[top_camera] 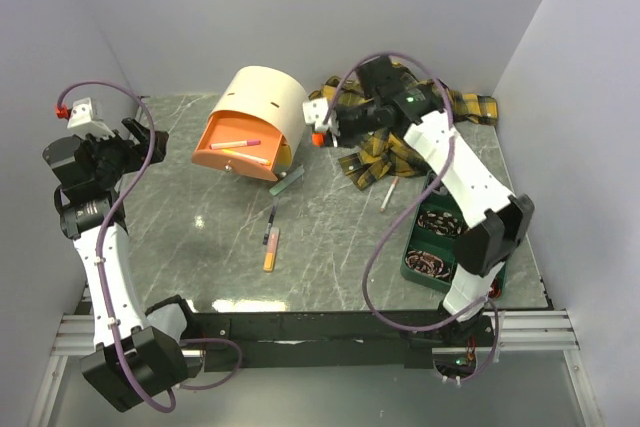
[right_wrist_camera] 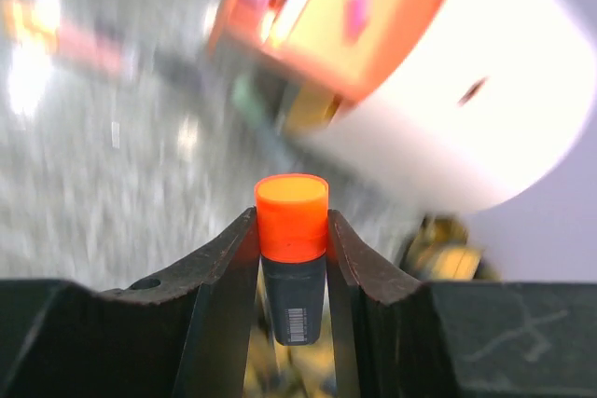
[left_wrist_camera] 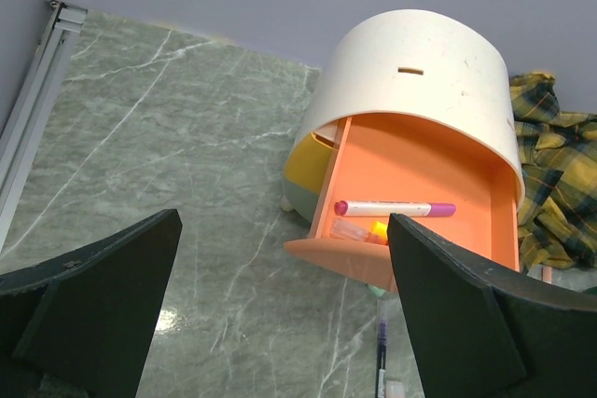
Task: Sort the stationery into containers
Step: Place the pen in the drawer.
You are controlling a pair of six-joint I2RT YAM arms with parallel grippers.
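Observation:
My right gripper swings over the open orange drawer (top_camera: 236, 135) (right_wrist_camera: 328, 25) next, which lies to its left in the top view, and releases the black marker where others already lie.
My right gripper (right_wrist_camera: 291, 223) is shut on a short black marker with an orange cap (right_wrist_camera: 292, 200), held in the air just right of the cream drum box (top_camera: 262, 107). The marker shows as an orange dot (top_camera: 318, 139) from above. The box's orange drawer (left_wrist_camera: 420, 174) stands open with a pink-and-white marker (left_wrist_camera: 394, 208) and an orange highlighter (left_wrist_camera: 373, 231) inside. A black pen (top_camera: 271, 221), an orange highlighter (top_camera: 271, 250), a pale green highlighter (top_camera: 287, 183) and a pink pen (top_camera: 389, 192) lie on the table. My left gripper (left_wrist_camera: 284, 309) hangs open and empty left of the drawer.
The dark green tray (top_camera: 407, 255) at the right edge holds coiled rubber bands. A yellow-and-black plaid shirt (top_camera: 400, 147) lies crumpled under the right arm at the back. Grey walls close in the table at the back and on both sides.

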